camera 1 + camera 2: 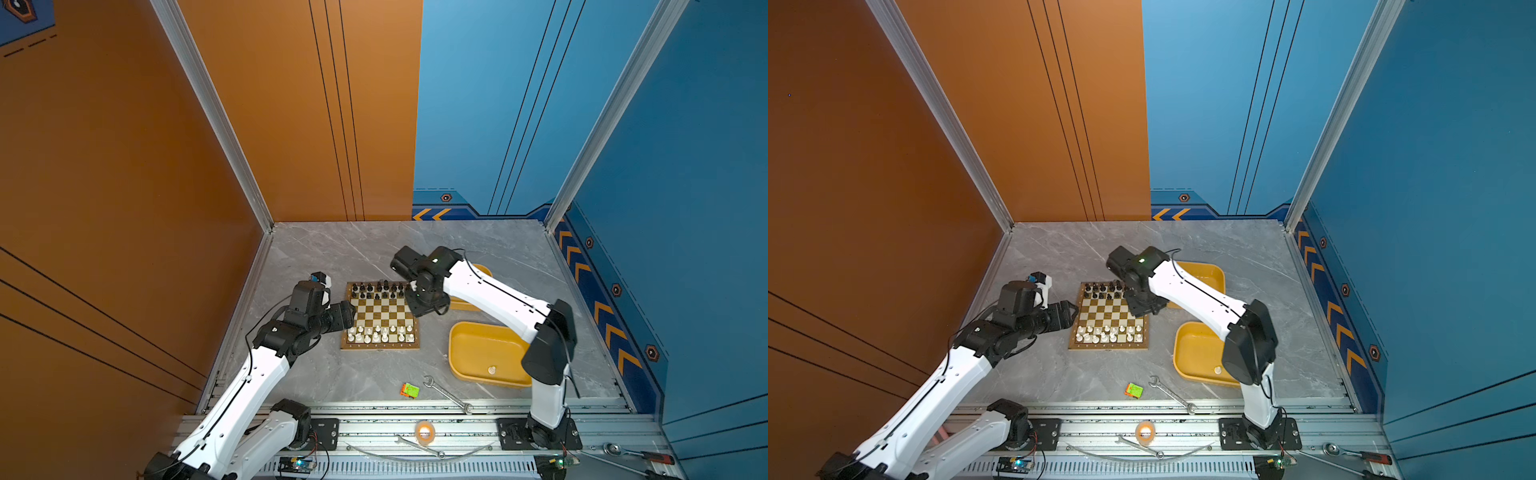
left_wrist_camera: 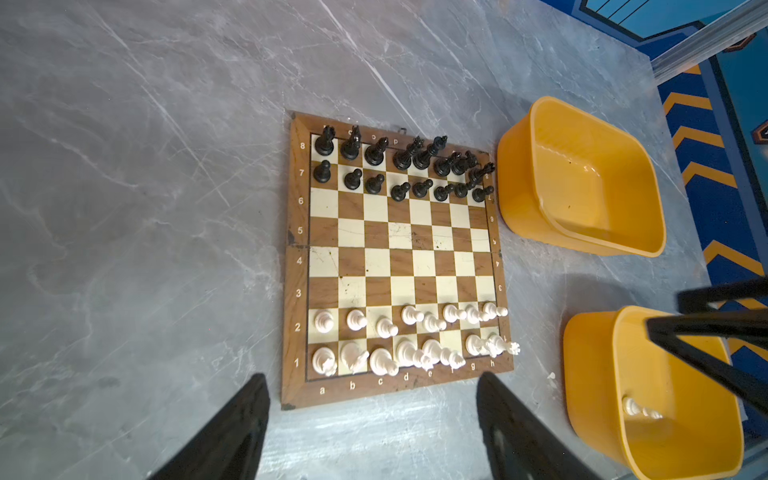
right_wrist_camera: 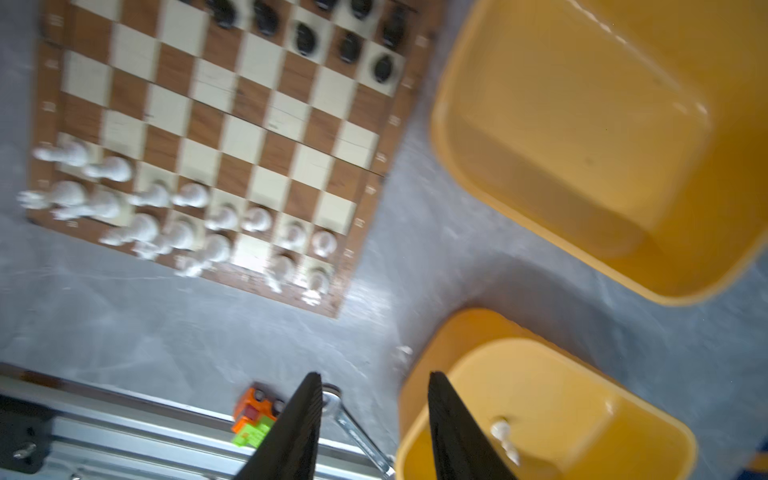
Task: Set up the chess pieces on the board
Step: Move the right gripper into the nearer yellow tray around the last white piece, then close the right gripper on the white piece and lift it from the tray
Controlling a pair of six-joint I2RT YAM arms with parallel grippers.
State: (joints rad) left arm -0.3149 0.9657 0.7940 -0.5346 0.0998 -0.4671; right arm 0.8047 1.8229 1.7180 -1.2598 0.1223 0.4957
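One square in the near row is empty. My right gripper will next move back and down into the near yellow tray, around the lone white piece point(image 1: 492, 369) point(image 3: 505, 440) lying there.
The board point(image 1: 380, 316) point(image 2: 399, 249) lies mid-table. Black chess pieces point(image 1: 378, 291) point(image 2: 399, 166) fill its two far rows, and white chess pieces point(image 1: 380, 334) point(image 2: 407, 336) stand in its two near rows, with one near-row square bare. One white piece point(image 1: 492, 370) point(image 3: 500, 430) lies in the near yellow tray point(image 1: 478, 349) point(image 3: 561, 395). My left gripper point(image 1: 348, 311) point(image 2: 372, 375) is open and empty by the board's left edge. My right gripper point(image 3: 374, 374) is open and empty, raised. In both top views its wrist hangs over the board's far right corner.
A second yellow tray point(image 1: 482, 270) point(image 2: 582, 174) stands empty right of the board's far corner. A wrench point(image 1: 446, 392) and a small orange-green toy point(image 1: 409, 390) lie near the front edge. A tape roll point(image 1: 424, 432) sits on the front rail. Walls close in left, back and right.
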